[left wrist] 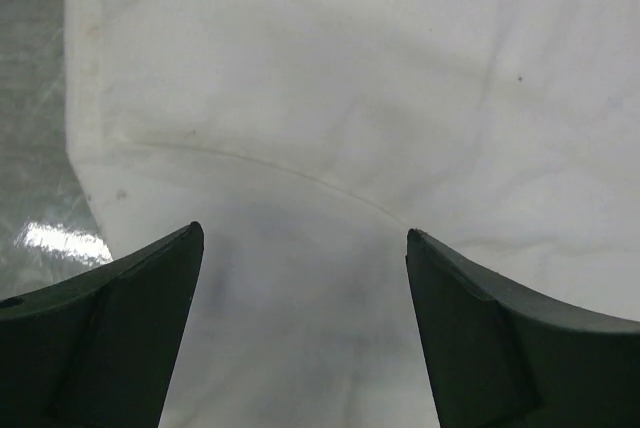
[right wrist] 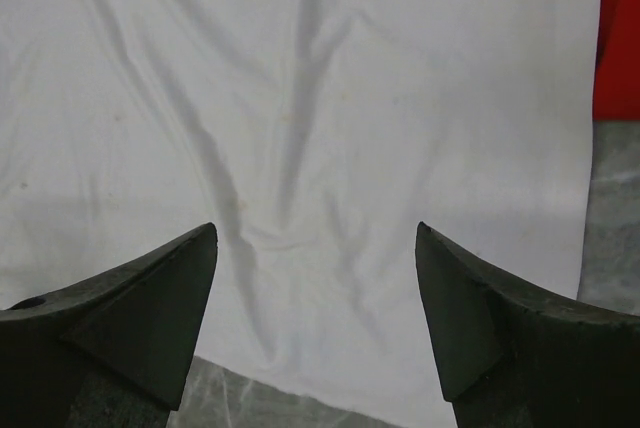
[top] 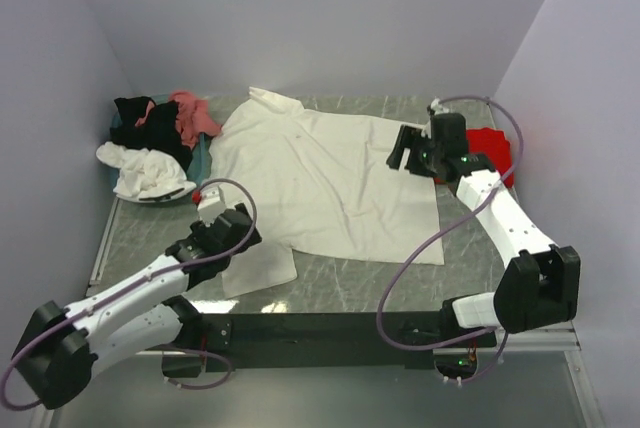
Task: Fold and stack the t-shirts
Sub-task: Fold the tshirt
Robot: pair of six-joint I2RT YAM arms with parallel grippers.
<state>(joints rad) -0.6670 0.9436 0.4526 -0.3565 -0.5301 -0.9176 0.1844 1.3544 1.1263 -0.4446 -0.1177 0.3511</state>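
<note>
I should move my left gripper back and down until it is on the sleeve's near corner [top: 229, 294], and then I should close it there.
A large cream t-shirt [top: 330, 178] lies spread flat across the middle of the table. My left gripper [top: 232, 233] hangs open over its near-left sleeve. In the left wrist view the fingers of the left gripper [left wrist: 302, 233] stand wide apart above cream cloth [left wrist: 380, 98], with nothing between them. My right gripper [top: 402, 153] is open at the shirt's right edge. In the right wrist view the right gripper [right wrist: 315, 228] frames the cloth's edge [right wrist: 330, 118] and bare table. A red t-shirt [top: 495, 143] lies folded behind the right wrist, and its corner [right wrist: 618, 38] shows in the right wrist view.
Black, pink and white t-shirts [top: 150, 148] lie heaped at the far left on something bluish [top: 200, 160]. Lilac walls close in the left, back and right sides. The grey marbled table [top: 360, 283] ends at a dark front rail by the arm bases.
</note>
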